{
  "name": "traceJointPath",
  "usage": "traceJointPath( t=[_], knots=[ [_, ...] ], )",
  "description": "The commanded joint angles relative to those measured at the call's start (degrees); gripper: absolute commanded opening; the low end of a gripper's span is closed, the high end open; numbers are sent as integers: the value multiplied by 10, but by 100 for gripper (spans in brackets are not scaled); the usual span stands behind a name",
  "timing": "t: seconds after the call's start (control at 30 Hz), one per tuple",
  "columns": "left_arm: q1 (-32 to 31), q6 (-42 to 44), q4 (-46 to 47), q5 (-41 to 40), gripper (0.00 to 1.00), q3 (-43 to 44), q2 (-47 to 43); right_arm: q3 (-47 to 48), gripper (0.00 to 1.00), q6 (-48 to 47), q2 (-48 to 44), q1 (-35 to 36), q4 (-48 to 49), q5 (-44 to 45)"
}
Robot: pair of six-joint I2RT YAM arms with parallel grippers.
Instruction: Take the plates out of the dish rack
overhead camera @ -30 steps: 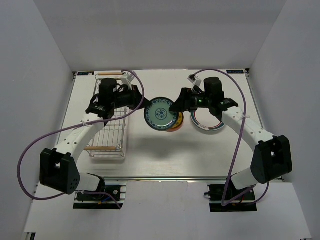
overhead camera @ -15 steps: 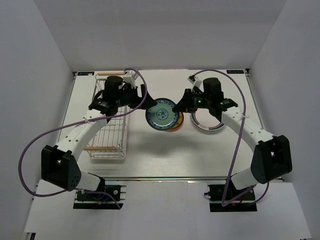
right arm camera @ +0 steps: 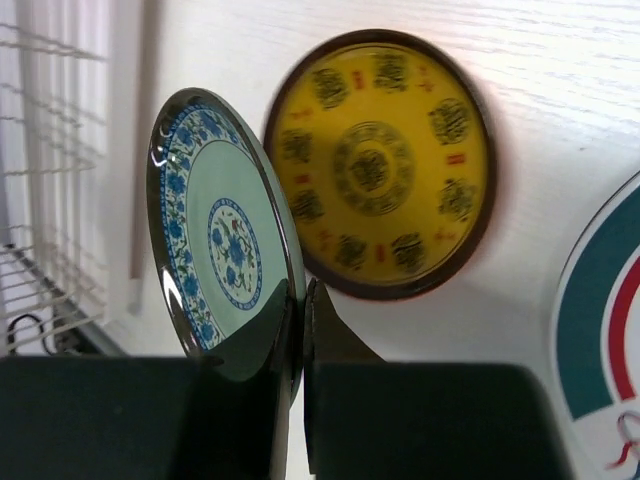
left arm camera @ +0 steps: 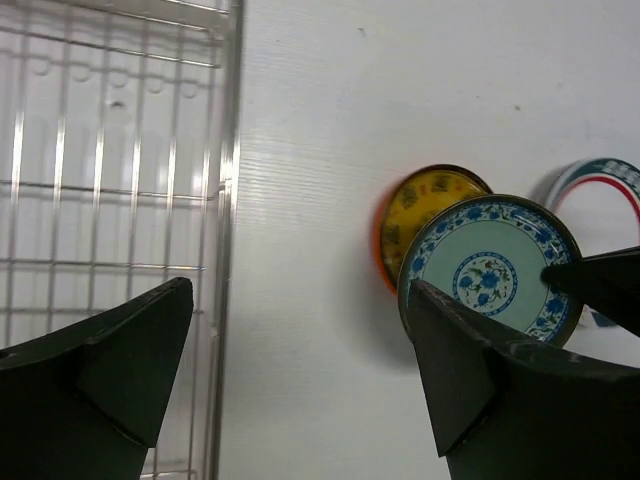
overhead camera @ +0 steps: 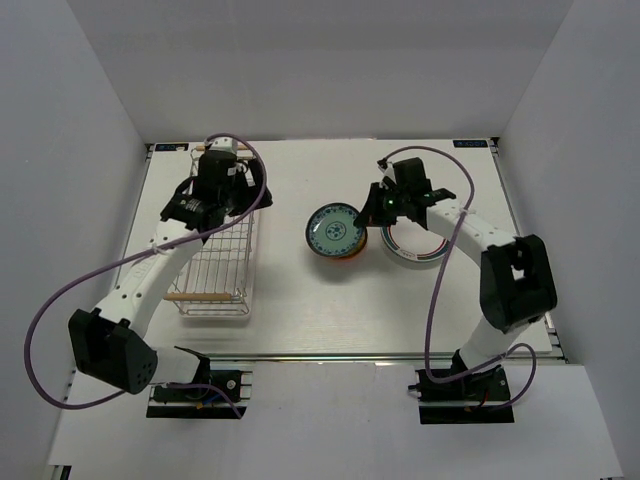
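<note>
My right gripper lowers the teal-patterned plate next until it stacks on the yellow-brown plate (right arm camera: 380, 166) below, then releases its rim, since it still hangs clear above.
My right gripper (right arm camera: 303, 300) is shut on the rim of the teal-patterned plate (right arm camera: 225, 250), holding it tilted on edge just above the table. From above, that plate (overhead camera: 333, 229) hangs over a yellow-brown plate with an orange-red rim (overhead camera: 347, 254), with the right gripper (overhead camera: 362, 220) at its right edge. A white plate with a green and red rim (overhead camera: 415, 243) lies flat further right. My left gripper (left arm camera: 300, 335) is open and holds nothing, above the right edge of the dish rack (left arm camera: 120, 200). No plate shows in the dish rack (overhead camera: 215, 265).
The rack has a wooden rod handle at its near end (overhead camera: 205, 296) and another at its far end (overhead camera: 215, 147). Purple cables loop over both arms. White walls enclose the table on three sides.
The left gripper opened, let go of the teal-patterned plate and drew back left over the rack. The right gripper shut on the plate's rim and now carries it alone.
</note>
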Motion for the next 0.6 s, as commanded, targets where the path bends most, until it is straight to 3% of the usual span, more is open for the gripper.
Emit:
traceJointPath(
  t=[0.0, 0.2, 0.43, 0.57],
  knots=[
    [1, -16, -45, -88, 98, 2, -43, 51, 0, -12, 39, 0, -11, 27],
    [6, -20, -51, -98, 98, -14, -66, 63, 0, -12, 79, -2, -7, 85],
    [1, -16, -47, -94, 98, -18, -70, 79, 0, -12, 112, -5, -6, 93],
    [1, -16, -53, -102, 98, -18, -71, 86, 19, -11, 124, -5, -13, 100]
  ],
)
